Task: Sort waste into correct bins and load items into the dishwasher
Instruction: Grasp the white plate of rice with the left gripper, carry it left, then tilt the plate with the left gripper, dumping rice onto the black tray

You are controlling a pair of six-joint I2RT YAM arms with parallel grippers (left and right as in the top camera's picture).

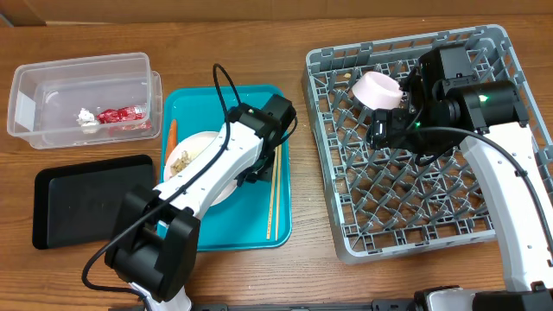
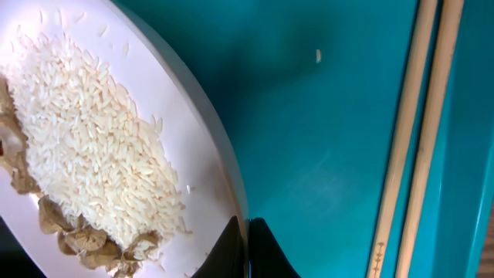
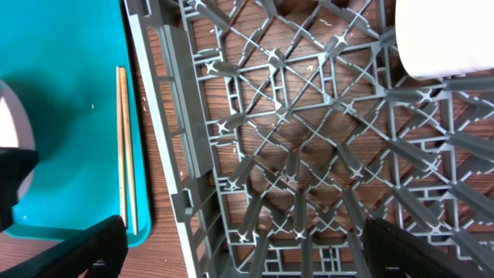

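Note:
Rice and scraps cover the plate. It rises in my left gripper next, tips over the black tray, then gets released on the teal tray by the chopsticks.
My left gripper is shut on the rim of a white round plate that holds rice and beige food scraps. The plate lies on the teal tray with an orange carrot to its left and wooden chopsticks to its right. My right gripper is open and empty over the grey dish rack, above and beside a pale-pink bowl lying in it. The clear tub holds a red wrapper and a white paper wad.
A flat black tray lies at the front left, below the clear tub. The teal tray sits between the bins and the rack. In the right wrist view the rack wall runs beside the chopsticks.

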